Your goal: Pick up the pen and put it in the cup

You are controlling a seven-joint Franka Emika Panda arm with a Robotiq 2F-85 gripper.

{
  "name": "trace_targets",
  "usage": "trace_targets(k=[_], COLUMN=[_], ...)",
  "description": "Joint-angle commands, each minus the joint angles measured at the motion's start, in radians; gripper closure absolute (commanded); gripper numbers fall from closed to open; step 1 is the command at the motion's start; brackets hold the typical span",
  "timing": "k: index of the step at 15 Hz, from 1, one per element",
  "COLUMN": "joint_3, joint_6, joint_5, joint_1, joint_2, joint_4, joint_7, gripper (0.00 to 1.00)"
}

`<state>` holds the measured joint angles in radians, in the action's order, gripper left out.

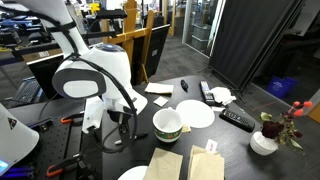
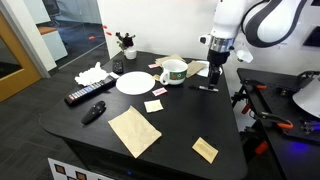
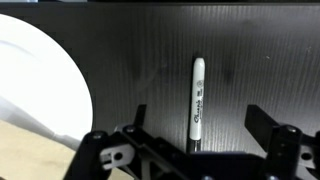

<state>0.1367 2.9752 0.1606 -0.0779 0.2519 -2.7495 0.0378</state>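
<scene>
My open gripper moves down and slightly outward around the pen's pale body near its dark end (image 2: 203, 88) (image 3: 196, 121) next, since the pen already runs lengthwise between my fingers.
The pen (image 3: 197, 100) lies flat on the black table; it is slim, with a pale printed barrel and a dark end. In the wrist view it runs lengthwise between my open fingers, and my gripper (image 3: 198, 125) hovers above it without touching. In an exterior view the pen (image 2: 207, 88) lies just below my gripper (image 2: 214, 70), to the right of the cup. The cup (image 2: 174, 72) is squat and white with a greenish band, and it also shows in an exterior view (image 1: 167, 123). In that view my gripper (image 1: 118, 135) is above the pen.
A flat white plate (image 2: 133, 83) sits beside the cup. A black remote (image 2: 88, 95), a stubby black oval object (image 2: 93, 112), tan napkins (image 2: 134, 130) and sticky notes (image 2: 153, 105) lie on the table. A flower vase (image 1: 265, 140) stands at the edge. A white round shape (image 3: 35, 85) fills the wrist view's left.
</scene>
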Motion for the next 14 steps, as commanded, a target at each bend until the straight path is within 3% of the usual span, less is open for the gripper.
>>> trace_targets(k=[1,7,9,10,14], joint_3=[-0.015,-0.035,-0.039,-0.039,-0.039], joint_6=[0.03,0.024,0.024,0.025,0.024], joint_5=[-0.02,-0.031,-0.032,-0.033,-0.033], joint_1=[-0.008,-0.011,-0.014,-0.015,-0.015], joint_2=[0.051,0.104,0.118,0.123,0.14], joint_4=[0.037,0.087,0.099,0.104,0.118], joint_7=[0.03,0.03,0.031,0.031,0.03], gripper=[0.0,0.03,0.28,0.29,0.59])
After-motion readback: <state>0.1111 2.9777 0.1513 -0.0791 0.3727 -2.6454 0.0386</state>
